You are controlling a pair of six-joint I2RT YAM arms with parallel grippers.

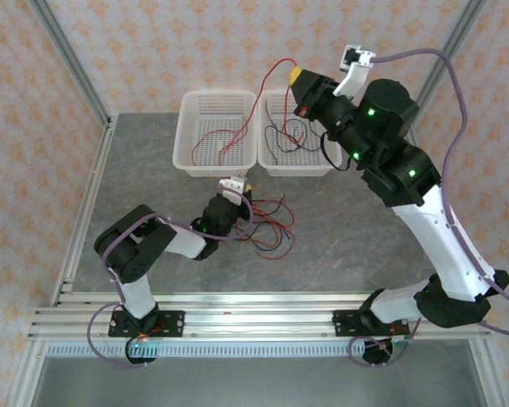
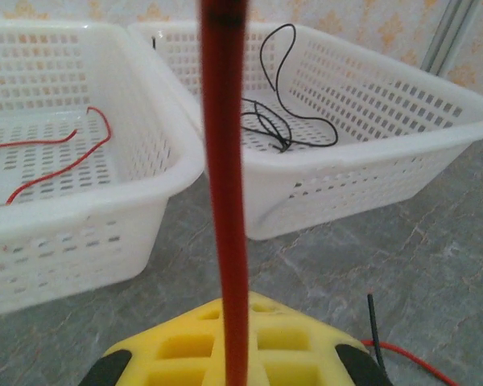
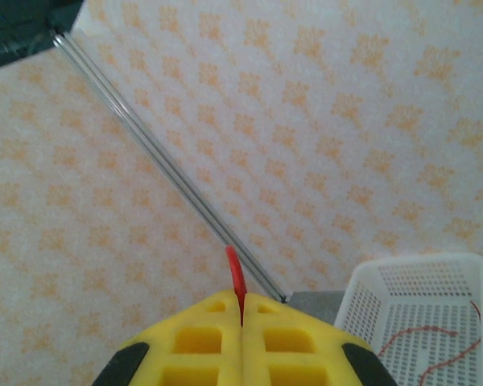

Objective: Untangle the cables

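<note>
The matching red cable should swing across in my right gripper next and down into the basket of red cables below it toward my left gripper for release.
A tangle of thin red and black cables (image 1: 267, 229) lies on the grey table in the middle. My left gripper (image 1: 240, 188) sits low at the tangle's left edge, just before the baskets. In the left wrist view its yellow jaws (image 2: 233, 310) are shut on a red cable (image 2: 225, 161) that runs straight up out of frame. My right gripper (image 1: 295, 75) is raised high over the baskets. It is shut (image 3: 241, 301) on another red cable end (image 3: 237, 269), whose strand (image 1: 256, 110) hangs down toward the left basket.
Two white perforated baskets stand side by side at the back. The left basket (image 1: 216, 95) (image 2: 72, 233) holds red cables (image 2: 56, 161). The right basket (image 1: 280, 168) (image 2: 362, 185) holds black cables (image 2: 282, 121). Frame posts and patterned walls close in the table.
</note>
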